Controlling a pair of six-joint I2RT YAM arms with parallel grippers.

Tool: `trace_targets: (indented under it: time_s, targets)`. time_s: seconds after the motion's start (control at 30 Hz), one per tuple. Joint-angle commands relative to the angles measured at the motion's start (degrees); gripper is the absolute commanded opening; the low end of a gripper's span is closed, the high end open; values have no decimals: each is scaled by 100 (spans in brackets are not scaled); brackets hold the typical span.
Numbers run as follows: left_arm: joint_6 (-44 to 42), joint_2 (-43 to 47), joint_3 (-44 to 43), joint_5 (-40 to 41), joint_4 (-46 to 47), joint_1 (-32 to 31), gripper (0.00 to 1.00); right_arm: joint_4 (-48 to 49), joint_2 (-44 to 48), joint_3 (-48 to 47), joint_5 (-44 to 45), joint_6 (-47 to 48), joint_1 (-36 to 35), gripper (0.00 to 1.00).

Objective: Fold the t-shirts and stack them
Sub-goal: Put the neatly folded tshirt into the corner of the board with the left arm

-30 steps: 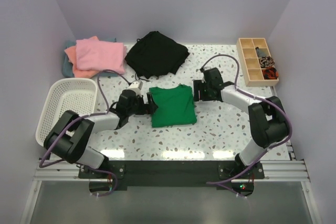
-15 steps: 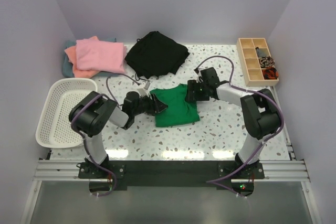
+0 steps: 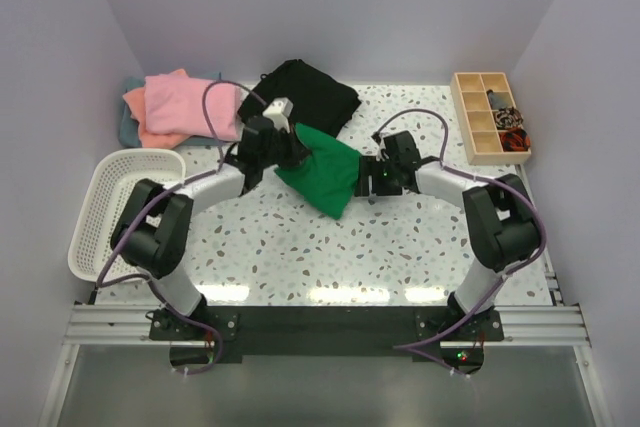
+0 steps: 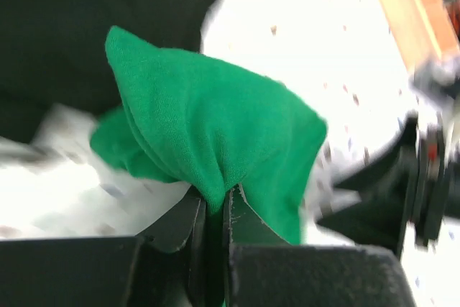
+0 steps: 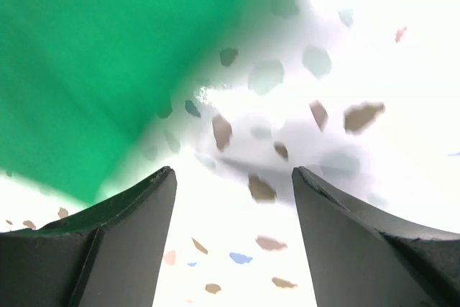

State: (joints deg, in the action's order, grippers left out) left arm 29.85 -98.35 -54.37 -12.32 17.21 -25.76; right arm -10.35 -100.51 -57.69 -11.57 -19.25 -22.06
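Observation:
The left gripper raises the green t-shirt outward to the left in the top view next, then lowers it over the pink t-shirt (image 3: 189, 107) on the stack.
The bright green t-shirt (image 3: 322, 173) hangs bunched and lifted off the table at its left end, its lower part trailing toward the middle. My left gripper (image 3: 289, 146) is shut on a pinched fold of the green t-shirt (image 4: 215, 116), with cloth squeezed between the fingers of my left gripper (image 4: 214, 200). My right gripper (image 3: 369, 180) sits low at the shirt's right edge, open, with only speckled table between the fingers of my right gripper (image 5: 233, 177). The green cloth (image 5: 93, 55) lies just beyond its left finger. Pink (image 3: 188, 105), salmon-orange (image 3: 135, 102) and grey-teal (image 3: 126, 129) t-shirts are stacked at the back left.
A black cloth (image 3: 298, 99) lies heaped at the back centre, right behind the lifted shirt. A white mesh basket (image 3: 112, 209) stands at the left edge. A wooden compartment box (image 3: 489, 117) with small items sits at the back right.
My left gripper closed on the green shirt's left edge and raised it toward the back, so the flat folded shirt now hangs bunched. My right gripper slid left a little and is now opening.

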Motion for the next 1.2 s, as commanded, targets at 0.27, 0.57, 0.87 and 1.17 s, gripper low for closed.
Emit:
trace_targets:
  time_s: [0.27,0.57,0.87,1.17]
  targets:
    - [-2350,-508,-3754,1302,-2652,1608,0,-406,463,92,164,255,-8,70]
    - [-2765,-2311,-5804,1609,-3558,2900,0,-248,172,65,41,211,-8,70]
    - [-2721,-2119,-5225,2690,-3163,3402,100,-248,31,56,32,237,-8,71]
    - [-1931,-635,-4250,2041,-2987,3192,100,-169,715,276,497,175,-17,71]
